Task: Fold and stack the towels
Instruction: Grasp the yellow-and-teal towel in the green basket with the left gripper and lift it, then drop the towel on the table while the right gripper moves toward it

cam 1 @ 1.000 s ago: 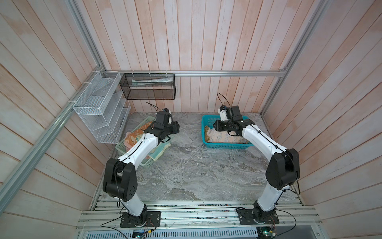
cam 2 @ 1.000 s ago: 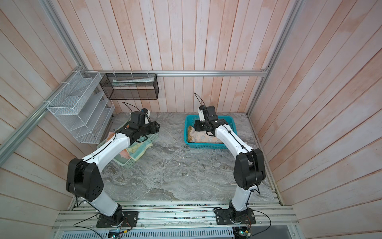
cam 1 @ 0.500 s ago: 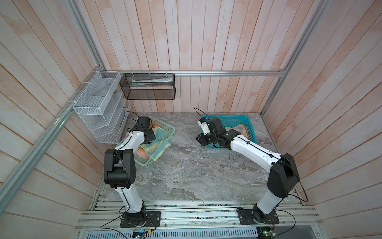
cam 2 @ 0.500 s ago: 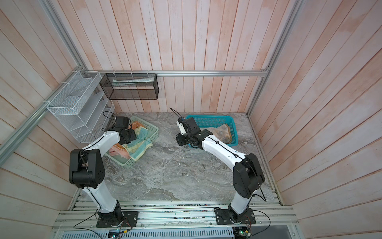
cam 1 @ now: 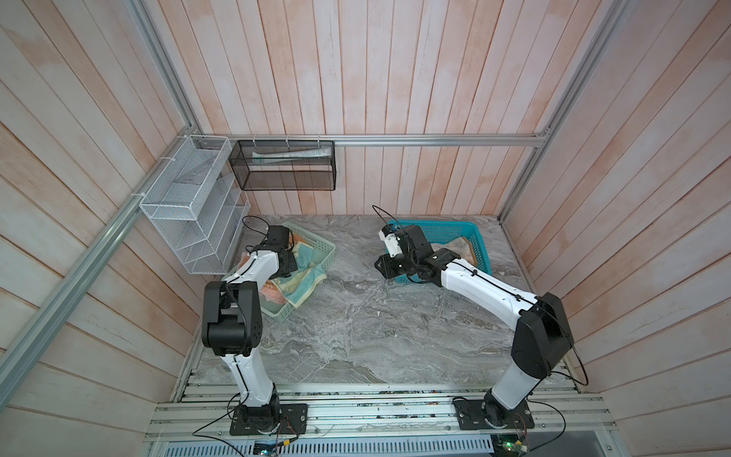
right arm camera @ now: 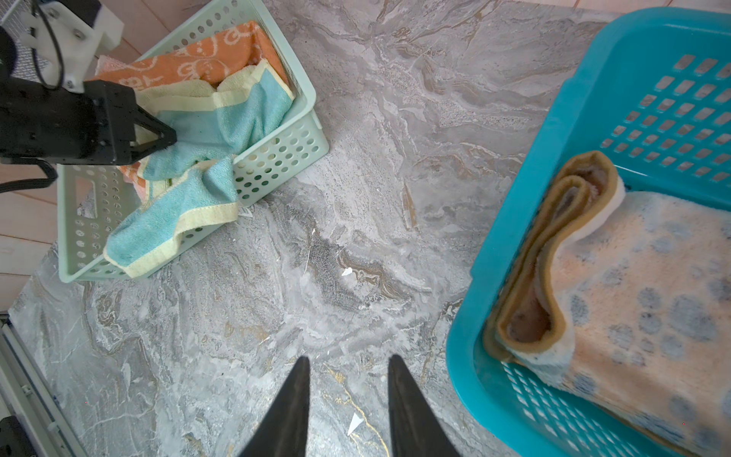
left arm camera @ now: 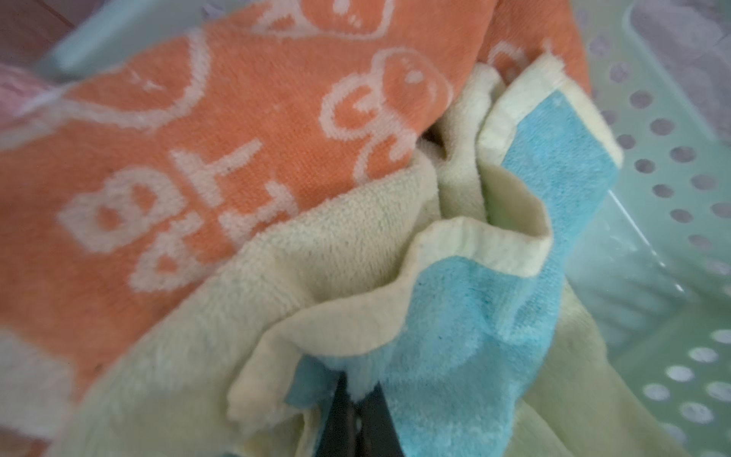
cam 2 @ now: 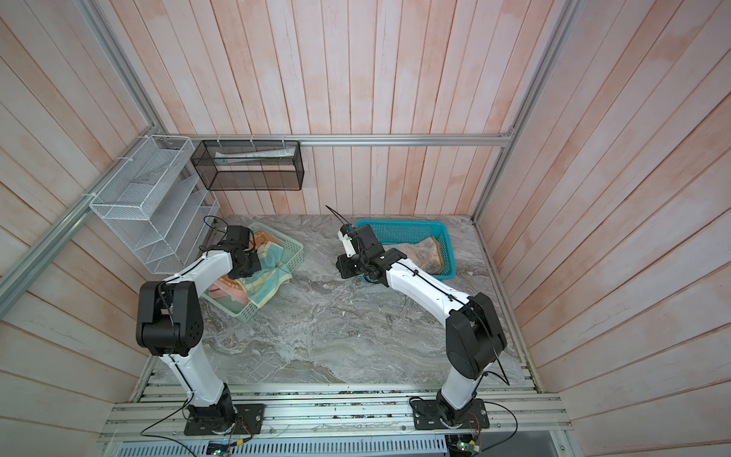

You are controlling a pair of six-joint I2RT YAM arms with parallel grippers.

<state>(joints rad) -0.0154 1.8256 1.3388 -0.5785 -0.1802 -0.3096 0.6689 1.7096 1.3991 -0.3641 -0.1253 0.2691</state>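
Observation:
My left gripper next lifts past the mint-green basket's rim, then should open while still high above the table to release the fold, as bare marble separates this gripper from the teal basket.
A pale yellow-green towel (left arm camera: pixel 356 257) with a blue face lies bunched in the mint-green basket (cam 1: pixel 318 239) and hangs over its side (right arm camera: pixel 174 221). My left gripper (left arm camera: pixel 358 389) is shut on a fold of this towel; it shows as a black wedge (right arm camera: pixel 174 136) in the right wrist view. Under the towel lies the orange bunny towel (left arm camera: pixel 237 118). A peach paw-print towel (right arm camera: pixel 633 296) sits folded in the teal basket (right arm camera: pixel 553 158). My right gripper (right arm camera: pixel 348 362) hangs open over the marble just left of the teal basket, with nothing between its fingers.
A white wire rack (cam 1: pixel 190 205) hangs on the left wall and a black mesh basket (cam 1: pixel 285 166) on the back wall. Grey marble table (cam 1: pixel 375 324) lies between the baskets. Aluminium rails (cam 1: pixel 375 411) run along the front edge.
My left arm swung back over the mint-green basket and its jaws have closed on the yellow-green towel. My right gripper left the teal basket and moved to the table beside it.

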